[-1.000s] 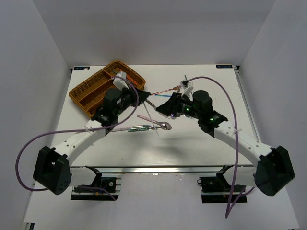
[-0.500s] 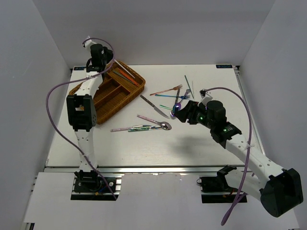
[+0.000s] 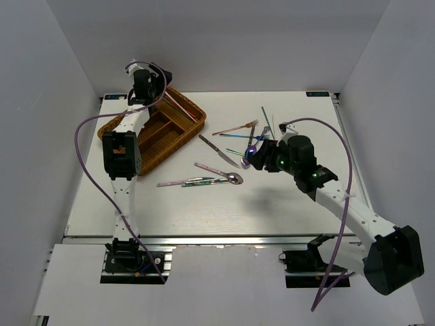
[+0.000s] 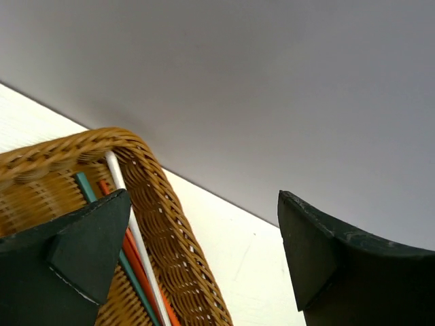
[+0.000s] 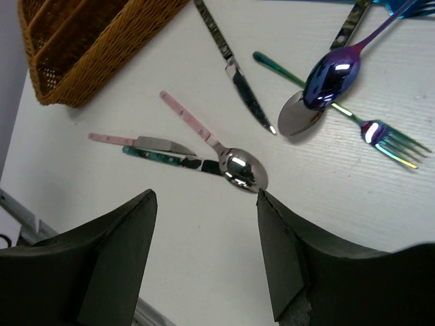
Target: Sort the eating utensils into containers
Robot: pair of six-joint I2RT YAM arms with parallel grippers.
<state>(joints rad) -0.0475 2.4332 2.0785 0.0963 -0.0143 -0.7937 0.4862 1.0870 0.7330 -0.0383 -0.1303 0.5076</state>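
The far part of the thin white chopstick (image 3: 273, 121) lies uncovered beside the teal one, so my right gripper will swing outward next and then lower onto it.
The brown wicker tray (image 3: 151, 139) stands at the back left. My left gripper (image 3: 147, 94) hangs open over its far corner, nothing between the fingers. In the left wrist view, white, red-orange and teal chopsticks (image 4: 133, 252) lie along the tray's wall (image 4: 166, 224). My right gripper (image 3: 253, 157) is open and empty above the table. Ahead of it in the right wrist view lie a pink-handled spoon (image 5: 228, 158), a silver knife (image 5: 236, 80), a purple spoon (image 5: 332, 69), an iridescent fork (image 5: 390, 139), a green-handled utensil (image 5: 162, 157) and a pink-handled one (image 5: 136, 141).
More utensils, among them a rose-gold fork (image 3: 235, 128), are scattered behind the right gripper. White walls close in the table on three sides. The left arm (image 3: 121, 153) stretches along the tray's left side.
The left arm swung from the table's middle to the tray's far corner, and its gripper has just opened. The right gripper drew back to the right and has hardly moved since.
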